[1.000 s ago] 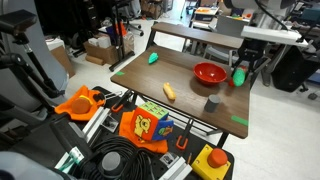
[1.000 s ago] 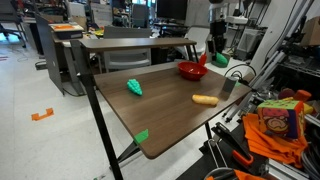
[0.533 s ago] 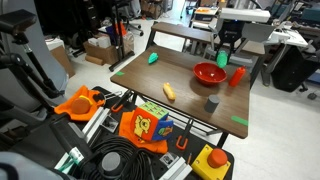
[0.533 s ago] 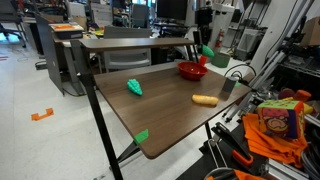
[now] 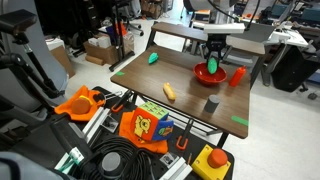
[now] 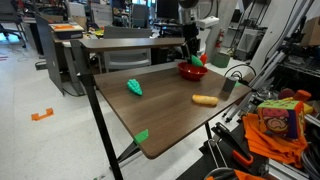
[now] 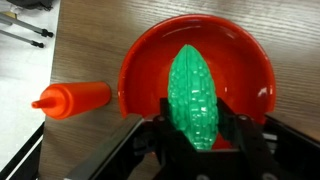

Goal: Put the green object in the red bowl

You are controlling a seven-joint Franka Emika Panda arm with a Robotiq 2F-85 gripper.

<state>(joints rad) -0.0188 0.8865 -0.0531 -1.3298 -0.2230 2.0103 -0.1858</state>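
Observation:
I need to lower my gripper into the red bowl and release the green bumpy object there, as the bowl's open inside is below it.
My gripper [image 7: 198,128] is shut on a green, bumpy, corn-shaped object [image 7: 194,90] and holds it directly above the red bowl [image 7: 140,62], whose inside takes up the middle of the wrist view. In both exterior views the gripper [image 5: 213,60] [image 6: 191,52] hangs just over the red bowl [image 5: 204,76] [image 6: 187,73] at the table's far side. I cannot tell whether the object touches the bowl. A second green object [image 5: 153,58] [image 6: 134,88] lies apart on the wooden table.
A red squeeze bottle [image 7: 75,98] [image 5: 237,76] sits beside the bowl. An orange oblong item [image 5: 169,91] [image 6: 204,100] and a grey cup [image 5: 211,103] sit nearer the table's middle and edge. Cables, toys and clutter lie next to the table.
My gripper has carried the green object from beside the red bottle to a spot right over the red bowl, and has come lower.

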